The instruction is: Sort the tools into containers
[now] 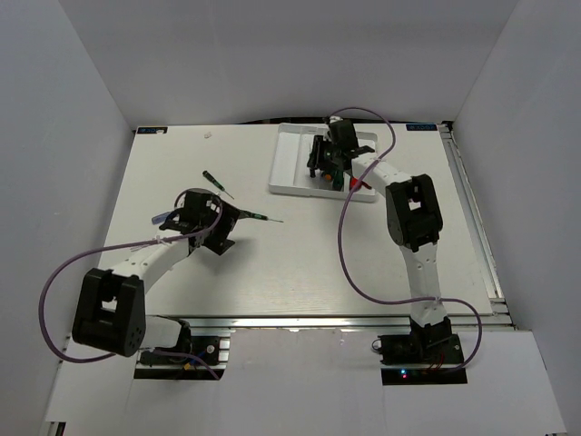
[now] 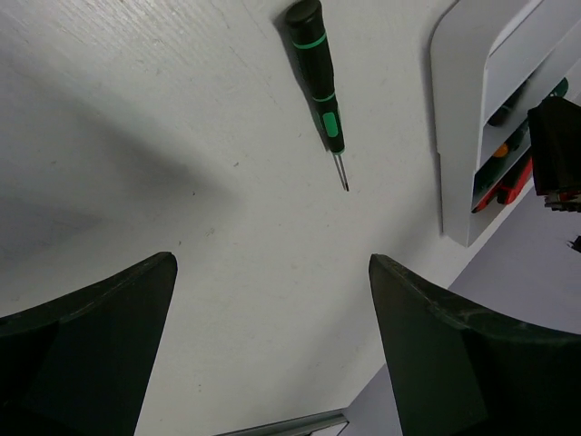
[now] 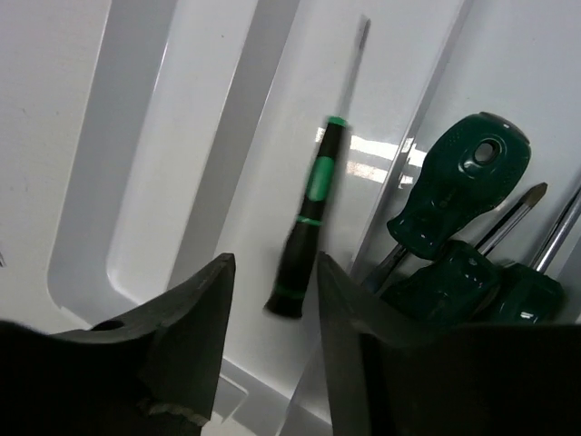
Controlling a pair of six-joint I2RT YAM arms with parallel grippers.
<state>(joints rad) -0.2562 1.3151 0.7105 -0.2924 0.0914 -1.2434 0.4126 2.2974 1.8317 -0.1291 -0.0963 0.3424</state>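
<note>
The small black screwdriver's handle has bare tabletop all around it, so I need to move my left gripper outward and down until its open fingers straddle the handle's green patch [image 1: 260, 216] [image 2: 330, 124].
My right gripper [image 1: 325, 156] hangs over the white tray [image 1: 289, 163], its jaws parted. Just past the tips [image 3: 272, 259], a slim green-and-black screwdriver [image 3: 309, 227] lies blurred in a compartment [image 3: 163, 136], free of both fingers. Big green-handled screwdrivers [image 3: 463, 182] fill the neighbouring compartment. My left gripper [image 1: 213, 222] is wide open over the bare table [image 2: 272, 259], holding nothing. A small green-and-black screwdriver [image 2: 318, 73] lies ahead of it. Two slim screwdrivers [image 1: 216, 184] [image 1: 263, 216] and a blue-handled one [image 1: 162, 218] lie near the left gripper.
The tray's corner [image 2: 458, 118] shows at the right of the left wrist view, with green [image 2: 508, 150] and red [image 2: 508, 186] tools inside. White walls enclose the table on three sides. Purple cables loop beside both arms.
</note>
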